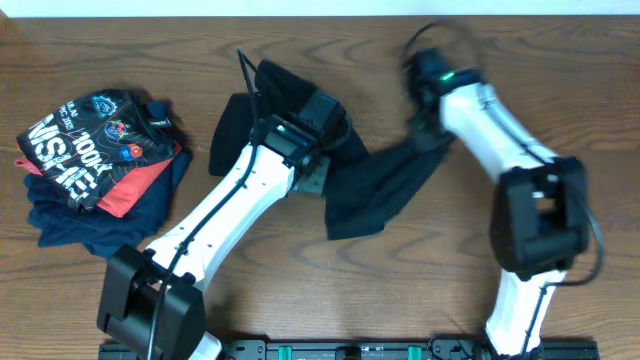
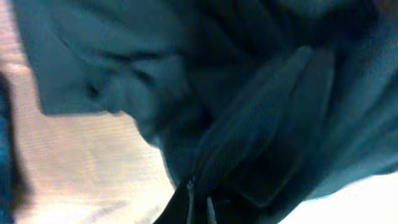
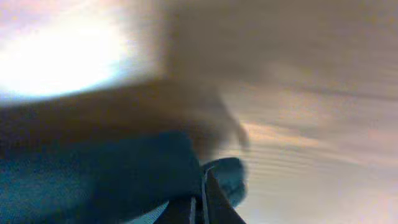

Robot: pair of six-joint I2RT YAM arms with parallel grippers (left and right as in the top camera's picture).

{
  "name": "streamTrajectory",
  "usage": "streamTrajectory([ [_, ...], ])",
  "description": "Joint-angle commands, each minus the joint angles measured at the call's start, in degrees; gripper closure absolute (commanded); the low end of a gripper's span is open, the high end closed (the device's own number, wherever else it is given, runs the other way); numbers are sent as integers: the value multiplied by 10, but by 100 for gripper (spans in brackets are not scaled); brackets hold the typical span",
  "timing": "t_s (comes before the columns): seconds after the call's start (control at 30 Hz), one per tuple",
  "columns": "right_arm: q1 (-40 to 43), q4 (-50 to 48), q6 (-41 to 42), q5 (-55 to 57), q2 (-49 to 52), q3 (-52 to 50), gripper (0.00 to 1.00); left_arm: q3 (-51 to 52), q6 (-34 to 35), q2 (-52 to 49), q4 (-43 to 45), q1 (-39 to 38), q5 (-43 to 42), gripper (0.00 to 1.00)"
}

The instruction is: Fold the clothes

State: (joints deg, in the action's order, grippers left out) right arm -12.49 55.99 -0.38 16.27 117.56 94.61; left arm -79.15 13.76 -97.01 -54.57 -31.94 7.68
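My left gripper has the shirt [image 1: 350, 208] bunched around it, so it should move up slightly and let go of the shirt on the table.
The black polo shirt [image 1: 378, 195] hangs crumpled and stretched between my two grippers over the middle of the wooden table, with a loose flap trailing toward the front. My left gripper [image 1: 322, 125] is shut on its left part; in the left wrist view the closed jaws [image 2: 199, 208] pinch dark fabric [image 2: 249, 93], with bare table showing at the lower left and lower right. My right gripper [image 1: 430, 130] is shut on the shirt's right end; in the right wrist view the closed jaws [image 3: 204, 202] hold a fabric edge [image 3: 106, 180]. Collar, buttons and logo are hidden in the folds.
A pile of folded garments [image 1: 95, 165] lies at the far left: a black printed tee on top of red and navy pieces. Bare wooden table [image 1: 560, 80] shows to the right and along the front. Both wrist views are blurred.
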Motion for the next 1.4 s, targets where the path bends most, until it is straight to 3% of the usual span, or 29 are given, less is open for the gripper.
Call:
streamTrajectory([
  [0.0,70,7,42,115,-107,98,99,-30,14,2,19,34,57,94],
  [0.1,116,27,41,5,-155,138,99,-54,41,9,20,62,28,94],
  [0.2,140,76,42,-56,-188,139,99,-55,42,23,9,72,-96,94],
  [0.33,146,196,42,-53,-194,136,99,-53,71,22,-60,58,-251,94],
  [0.4,146,237,42,-45,-193,119,99,-44,85,22,-105,41,-252,93],
  [0.43,146,253,42,-40,-193,108,99,-40,85,22,-121,34,-252,83],
  [0.47,146,268,42,-30,-193,93,98,-32,85,22,-143,23,-252,60],
  [0.5,146,277,42,-17,-193,79,99,-25,85,22,-156,16,-251,48],
  [0.63,153,282,60,43,-193,13,99,-2,85,22,-191,-5,-250,46],
  [0.73,162,269,77,69,-193,-26,99,3,84,22,-188,-6,-242,35],
  [0.87,166,244,77,68,-193,-58,99,3,93,21,-149,-6,-173,20],
  [1.2,166,228,81,57,-193,-63,99,36,94,-22,-38,-7,-175,12],
  [1.37,166,221,80,34,-193,-63,99,58,49,-81,21,-7,-177,9],
])
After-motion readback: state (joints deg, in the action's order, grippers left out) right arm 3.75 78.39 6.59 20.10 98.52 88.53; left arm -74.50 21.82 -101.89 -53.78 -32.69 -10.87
